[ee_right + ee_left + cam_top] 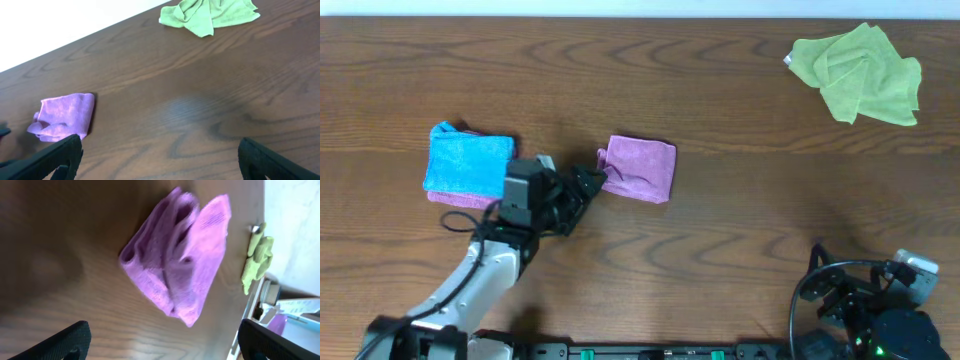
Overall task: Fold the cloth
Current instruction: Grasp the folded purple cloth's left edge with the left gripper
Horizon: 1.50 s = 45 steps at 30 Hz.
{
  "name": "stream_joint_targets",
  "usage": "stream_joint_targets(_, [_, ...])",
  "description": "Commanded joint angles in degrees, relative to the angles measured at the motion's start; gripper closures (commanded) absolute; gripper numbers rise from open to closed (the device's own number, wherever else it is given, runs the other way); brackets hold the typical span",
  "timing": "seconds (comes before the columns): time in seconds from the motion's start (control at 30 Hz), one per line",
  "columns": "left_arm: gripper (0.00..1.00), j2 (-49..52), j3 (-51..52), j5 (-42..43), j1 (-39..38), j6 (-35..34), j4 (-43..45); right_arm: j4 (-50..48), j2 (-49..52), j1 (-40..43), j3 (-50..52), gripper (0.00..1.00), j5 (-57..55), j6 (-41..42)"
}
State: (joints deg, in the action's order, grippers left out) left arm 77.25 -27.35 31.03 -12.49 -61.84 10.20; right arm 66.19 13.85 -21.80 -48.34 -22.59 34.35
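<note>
The purple cloth is below my left gripper's next move: my left gripper will come down onto its rumpled edge on the side facing the blue cloth.
A folded purple cloth lies on the wooden table near the middle; it also shows in the left wrist view and in the right wrist view. My left gripper is open and empty, just left of the purple cloth and apart from it. A crumpled green cloth lies at the far right; it also shows in the right wrist view. My right gripper is open and empty at the near right edge, over bare wood.
A folded blue cloth lies on top of another purple cloth at the left. The table's far edge meets a white wall.
</note>
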Motion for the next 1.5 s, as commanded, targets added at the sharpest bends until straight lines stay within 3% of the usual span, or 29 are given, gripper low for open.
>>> stream_joint_targets(0.0, [0.05, 2.3, 0.4, -3.7, -2.9, -5.4, 3.3, 0.1, 0.0, 0.1, 0.1, 0.01, -0.8, 1.0])
stream_joint_targets(0.13, [0.05, 5.5, 0.4, -7.4, -5.4, -8.3, 5.8, 0.1, 0.0, 0.1, 0.1, 0.01, -0.8, 1.0])
stream_joint_targets(0.57, [0.05, 16.5, 0.4, -7.7, -5.6, -11.7, 20.1, 0.1, 0.0, 0.1, 0.1, 0.01, -0.8, 1.0])
stream_joint_targets(0.97, [0.00, 20.9, 0.2, -10.7, -5.6, -12.1, 23.5, 0.1, 0.0, 0.1, 0.1, 0.01, -0.8, 1.0])
stream_joint_targets(1.03, [0.07, 21.0, 0.2, -11.7, -5.6, -12.1, 23.6, 0.1, 0.0, 0.1, 0.1, 0.01, -0.8, 1.0])
stream_joint_targets(1.3, [0.19, 21.0, 0.2, -14.1, -5.8, -12.1, 23.5, 0.1, 0.0, 0.1, 0.1, 0.01, -0.8, 1.0])
stream_joint_targets(1.47, [0.19, 21.5, 0.0, -15.4, -6.9, -12.1, 23.6, 0.1, 0.0, 0.1, 0.1, 0.01, -0.8, 1.0])
